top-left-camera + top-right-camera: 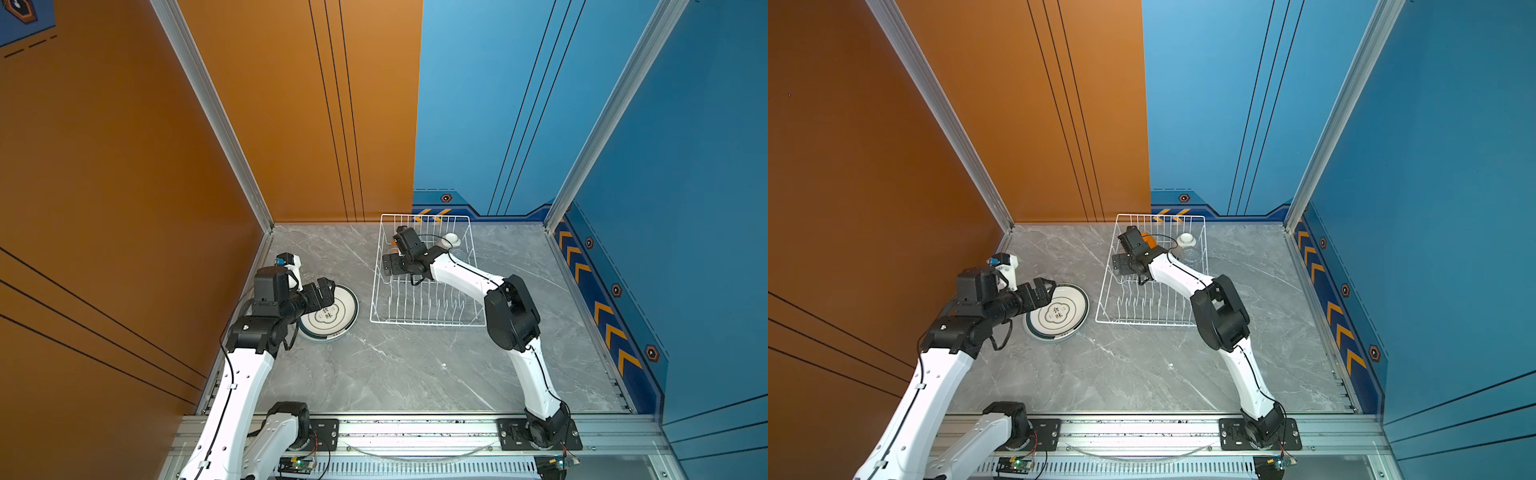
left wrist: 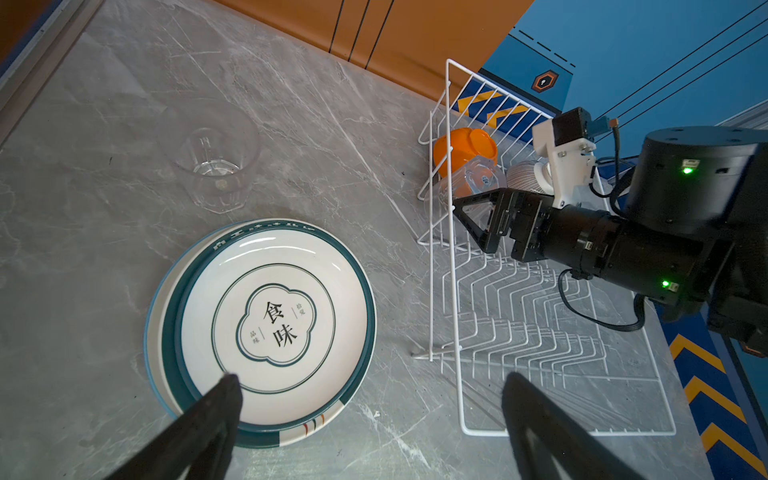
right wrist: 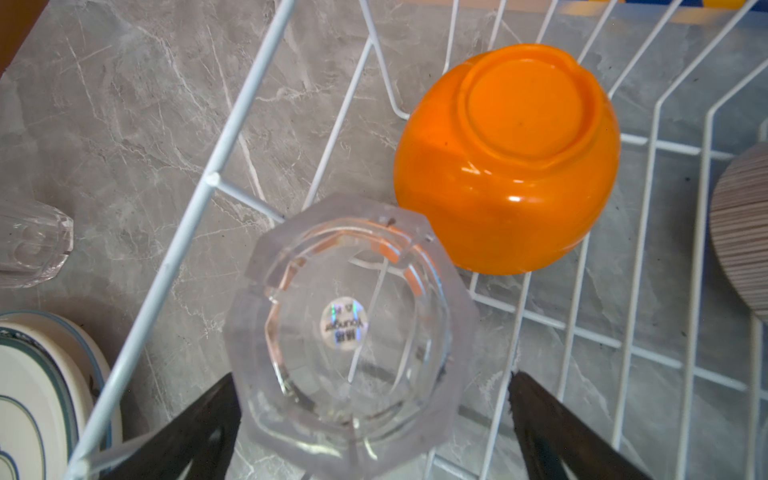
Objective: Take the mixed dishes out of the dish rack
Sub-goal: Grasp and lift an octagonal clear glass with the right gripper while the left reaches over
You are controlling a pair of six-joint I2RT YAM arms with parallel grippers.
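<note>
I will next move my right gripper gently outward along the upturned clear glass (image 3: pixel 349 332) and close it on the sides of the glass, because most of the glass still shows past my fingers.
The white wire dish rack (image 1: pixel 424 322) (image 1: pixel 1142 322) stands at the back of the table. Inside it an orange bowl (image 3: pixel 511 166) (image 1: pixel 1147 240) and a white ribbed bowl (image 3: pixel 744 232) (image 1: pixel 1185 240) lie upside down. An upturned clear glass (image 3: pixel 349 332) stands beside the orange bowl. My right gripper (image 3: pixel 374 380) (image 1: pixel 388 268) is open, its fingers either side of that glass, one close and the other clearly apart. A stack of teal-rimmed plates (image 2: pixel 274 324) (image 1: pixel 340 309) lies on the table left of the rack. My left gripper (image 2: pixel 372 382) (image 1: pixel 1047 286) hangs open and empty over the stack's edge.
A clear glass (image 2: pixel 216 166) stands upright on the marble table beyond the plates. Another clear glass (image 1: pixel 1190 254) sits in the rack by the white bowl. Rows of upright prongs (image 2: pixel 519 332) fill the rack's near half. Orange and blue walls close in the table.
</note>
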